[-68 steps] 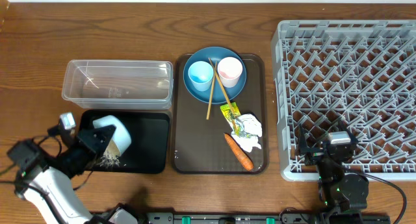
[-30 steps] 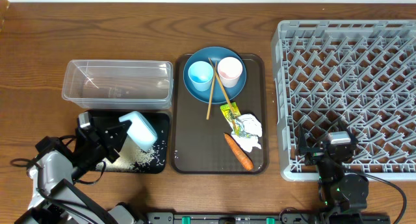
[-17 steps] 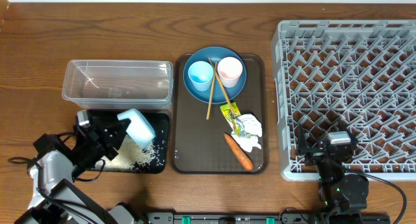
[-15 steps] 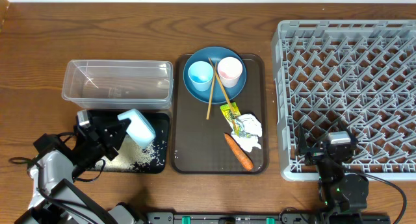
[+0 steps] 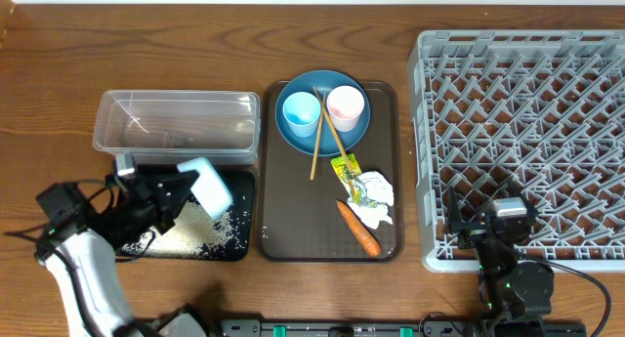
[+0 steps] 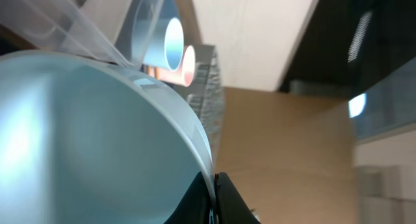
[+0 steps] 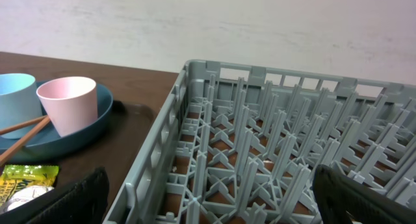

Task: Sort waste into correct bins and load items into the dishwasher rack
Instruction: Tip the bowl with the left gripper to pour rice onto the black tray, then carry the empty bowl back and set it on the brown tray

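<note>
My left gripper is holding the bowl and will go to the right in the overhead view and down, turn it upright and release it on the brown tray's near corner, which is bare.
My left gripper is shut on the rim of the light blue bowl and holds it tilted above the black tray, where white rice lies scattered. In the left wrist view the bowl fills the lower left of the frame and the fingers pinch its rim. The dark blue plate holds the blue cup, the pink cup and the chopsticks. The wrapper, tissue and carrot lie on the brown tray. My right gripper is open and empty at the grey rack's front edge.
The clear tub stands just behind the black tray, close to the bowl. The brown serving tray lies between the bins and the rack. The right wrist view shows the rack and the pink cup.
The bowl was tipped and rice spilled onto the black tray. Since then my left arm has shifted and the bowl has moved slightly back toward the clear tub. The right arm is still.
</note>
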{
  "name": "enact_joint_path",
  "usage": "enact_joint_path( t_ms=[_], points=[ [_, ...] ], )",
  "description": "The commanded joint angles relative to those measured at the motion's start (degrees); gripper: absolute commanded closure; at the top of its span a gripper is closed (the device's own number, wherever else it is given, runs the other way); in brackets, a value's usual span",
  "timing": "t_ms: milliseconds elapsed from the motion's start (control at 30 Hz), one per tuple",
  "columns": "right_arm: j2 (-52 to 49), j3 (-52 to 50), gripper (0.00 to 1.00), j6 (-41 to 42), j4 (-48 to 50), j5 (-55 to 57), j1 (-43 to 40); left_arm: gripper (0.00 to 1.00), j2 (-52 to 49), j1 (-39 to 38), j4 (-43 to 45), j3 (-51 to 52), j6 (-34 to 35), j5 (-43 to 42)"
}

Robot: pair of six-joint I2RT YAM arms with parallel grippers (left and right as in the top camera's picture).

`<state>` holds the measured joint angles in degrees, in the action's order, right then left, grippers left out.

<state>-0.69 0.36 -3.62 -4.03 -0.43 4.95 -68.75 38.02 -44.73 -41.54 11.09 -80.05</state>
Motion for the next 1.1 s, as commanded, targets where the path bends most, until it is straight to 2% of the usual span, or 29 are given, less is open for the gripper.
enact_joint_path(
  t_ms=[0, 133, 333, 533, 733, 900, 1067],
  points=[
    [0.3, -0.1, 0.01, -0.7, -0.3, 0.0, 0.3, 0.94, 5.2, -5.9, -0.1, -3.7, 6.0, 10.3],
    [0.3, -0.1, 0.01, -0.7, -0.2, 0.0, 0.3, 0.94, 10.5, -16.6, 0.4, -6.0, 11.0, 22.4],
    [0.3, -0.1, 0.01, -0.7, -0.2, 0.0, 0.3, 0.94, 14.2, -37.8, 0.8, -7.2, 16.3, 42.5],
    [0.3, -0.1, 0.01, -0.7, -0.2, 0.0, 0.3, 0.94, 12.7, -58.4, 2.0, -7.2, 21.3, 59.6],
    [0.3, -0.1, 0.01, -0.7, -0.2, 0.0, 0.3, 0.94, 8.2, -74.7, 4.6, -7.2, 23.6, 73.0],
    [0.3, -0.1, 0.01, -0.7, -0.2, 0.0, 0.3, 0.94, 1.4, -82.4, 7.1, -7.2, 24.4, 76.3],
    [0.3, -0.1, 0.01, -0.7, -0.2, 0.0, 0.3, 0.94, -6.3, -85.5, 11.1, -7.2, 24.8, 76.3]
  ],
)
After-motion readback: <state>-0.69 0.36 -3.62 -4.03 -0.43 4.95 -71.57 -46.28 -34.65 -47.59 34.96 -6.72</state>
